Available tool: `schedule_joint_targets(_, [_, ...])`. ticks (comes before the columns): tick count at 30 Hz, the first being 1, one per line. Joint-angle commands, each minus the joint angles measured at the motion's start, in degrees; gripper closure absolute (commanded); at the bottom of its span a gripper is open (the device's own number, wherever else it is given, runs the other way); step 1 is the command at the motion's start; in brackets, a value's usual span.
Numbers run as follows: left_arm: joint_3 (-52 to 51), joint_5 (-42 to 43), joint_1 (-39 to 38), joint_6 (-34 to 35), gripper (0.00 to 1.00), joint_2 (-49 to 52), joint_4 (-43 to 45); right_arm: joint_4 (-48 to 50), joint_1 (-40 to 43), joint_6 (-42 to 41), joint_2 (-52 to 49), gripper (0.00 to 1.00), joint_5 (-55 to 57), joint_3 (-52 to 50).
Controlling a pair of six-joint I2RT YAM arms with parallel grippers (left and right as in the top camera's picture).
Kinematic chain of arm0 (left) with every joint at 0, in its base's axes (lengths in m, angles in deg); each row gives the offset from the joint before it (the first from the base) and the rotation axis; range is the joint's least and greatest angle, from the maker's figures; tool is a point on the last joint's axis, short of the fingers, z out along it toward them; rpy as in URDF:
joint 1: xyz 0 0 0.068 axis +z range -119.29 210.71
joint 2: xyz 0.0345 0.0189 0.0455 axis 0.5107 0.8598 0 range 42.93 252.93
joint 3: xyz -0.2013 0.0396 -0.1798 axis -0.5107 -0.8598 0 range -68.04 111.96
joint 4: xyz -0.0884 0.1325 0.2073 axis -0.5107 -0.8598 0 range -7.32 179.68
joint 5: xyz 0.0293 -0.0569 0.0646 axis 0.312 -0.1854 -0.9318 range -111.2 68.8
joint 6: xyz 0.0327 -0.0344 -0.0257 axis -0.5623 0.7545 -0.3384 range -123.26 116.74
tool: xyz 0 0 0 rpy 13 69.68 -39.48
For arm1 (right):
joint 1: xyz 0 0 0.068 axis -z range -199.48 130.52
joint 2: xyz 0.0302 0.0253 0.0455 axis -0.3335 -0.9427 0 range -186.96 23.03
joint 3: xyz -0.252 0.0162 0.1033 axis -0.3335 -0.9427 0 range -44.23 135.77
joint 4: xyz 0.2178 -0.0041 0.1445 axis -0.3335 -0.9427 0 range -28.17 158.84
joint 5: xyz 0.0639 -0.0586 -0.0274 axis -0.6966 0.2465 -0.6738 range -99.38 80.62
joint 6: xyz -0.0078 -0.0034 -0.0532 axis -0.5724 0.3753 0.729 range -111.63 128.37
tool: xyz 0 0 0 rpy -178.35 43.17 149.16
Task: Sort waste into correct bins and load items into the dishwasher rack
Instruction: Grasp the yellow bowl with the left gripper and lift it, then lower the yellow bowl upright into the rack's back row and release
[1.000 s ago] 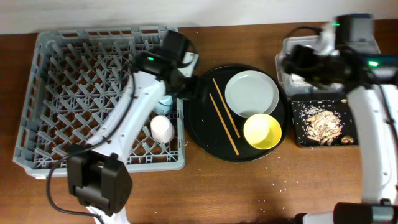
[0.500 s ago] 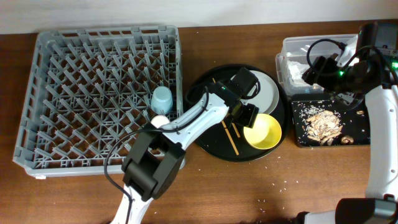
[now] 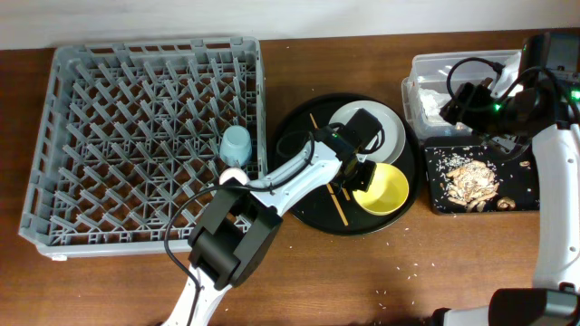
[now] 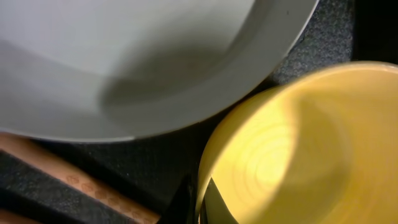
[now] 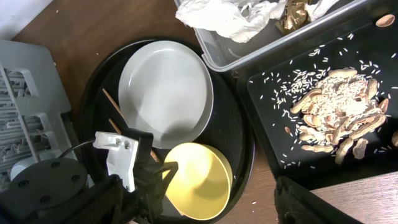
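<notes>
Next I will swing my left gripper up, outward and left in the overhead view to release the bowl in the rack's far slots, since they stand empty.
My left gripper is shut on the near rim of the yellow bowl, which sits on the round black tray. In the left wrist view the jaws pinch the bowl's edge, one inside and one outside. The pale grey plate lies just behind it, and the chopsticks lie to the left. A light-blue cup stands in the dishwasher rack, with a white cup partly hidden under the arm. My right gripper hangs open and empty above the bins.
The clear tub holds a crumpled napkin and brown scraps. The shallow black tray carries rice-like leftovers and food scraps. The round black tray lies between the rack and the bins. Stray grains dot the wooden table.
My left arm swung from the rack across to the round tray, and its gripper closed on the yellow bowl's rim. The right arm drew back toward the right and its jaws were opening.
</notes>
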Motion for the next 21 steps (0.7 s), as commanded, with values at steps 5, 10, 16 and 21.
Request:
schedule_joint_targets(5, [17.6, -6.7, 4.4, -5.1, 0.99, -7.5, -16.8, 0.0, 0.0, 0.5, -0.3, 0.02, 1.0, -0.3])
schedule_joint_targets(10, [21.1, -27.5, 9.7, -6.0, 0.99, -17.2, -24.7, 0.0, 0.0, 0.5, -0.3, 0.02, 1.0, -0.3])
schedule_joint_targets(16, [19.5, -69.9, 16.0, -6.0, 1.00, -15.2, -17.9, 0.0, 0.0, 0.5, -0.3, 0.02, 1.0, -0.3])
schedule_joint_targets(21, [19.4, -89.0, 19.2, -6.0, 1.00, -7.2, -10.4, 0.0, 0.0, 0.5, -0.3, 0.02, 1.0, -0.3])
